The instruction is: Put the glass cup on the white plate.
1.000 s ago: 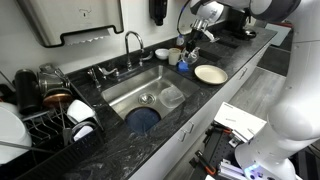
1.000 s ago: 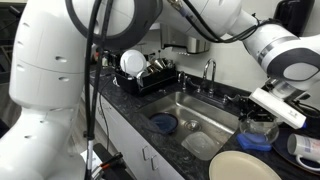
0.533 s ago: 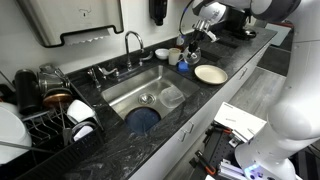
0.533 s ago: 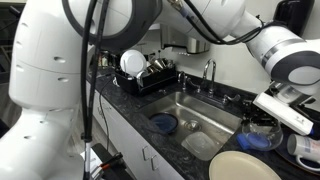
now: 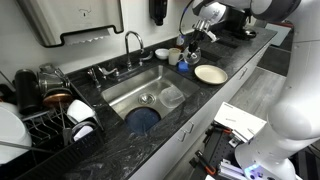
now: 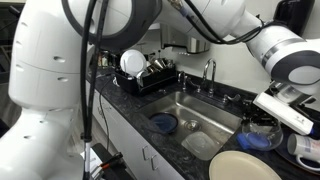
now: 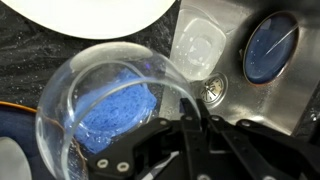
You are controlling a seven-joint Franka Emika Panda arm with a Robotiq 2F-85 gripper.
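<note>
The cup (image 6: 258, 128) still hangs beside the white plate. My gripper needs to move toward the top of the wrist view, over the white plate (image 6: 243, 167), and lower to release the rim of the cup.
The glass cup (image 7: 92, 70) is clear and fills the wrist view from above. My gripper (image 7: 190, 108) is shut on its rim at the right side. Through the glass a blue thing shows beneath. In an exterior view the cup (image 6: 258, 128) hangs under my gripper (image 6: 264, 112), just above a blue sponge (image 6: 254, 142) on the counter. The white plate (image 6: 243, 167) lies close in front of it. The plate also shows in the wrist view (image 7: 90, 10) at the top edge and in an exterior view (image 5: 210, 74) on the counter beside my gripper (image 5: 192, 43).
The steel sink (image 5: 130, 92) holds a dark blue dish (image 5: 143, 118) and a clear plastic tub (image 7: 200, 45). A faucet (image 5: 131, 45) stands behind it. A dish rack (image 6: 150, 72) with plates and a white mug (image 6: 303, 150) also stand on the dark counter.
My gripper with the cup has shifted slightly toward the plate since a second ago. It has barely moved in the last half second.
</note>
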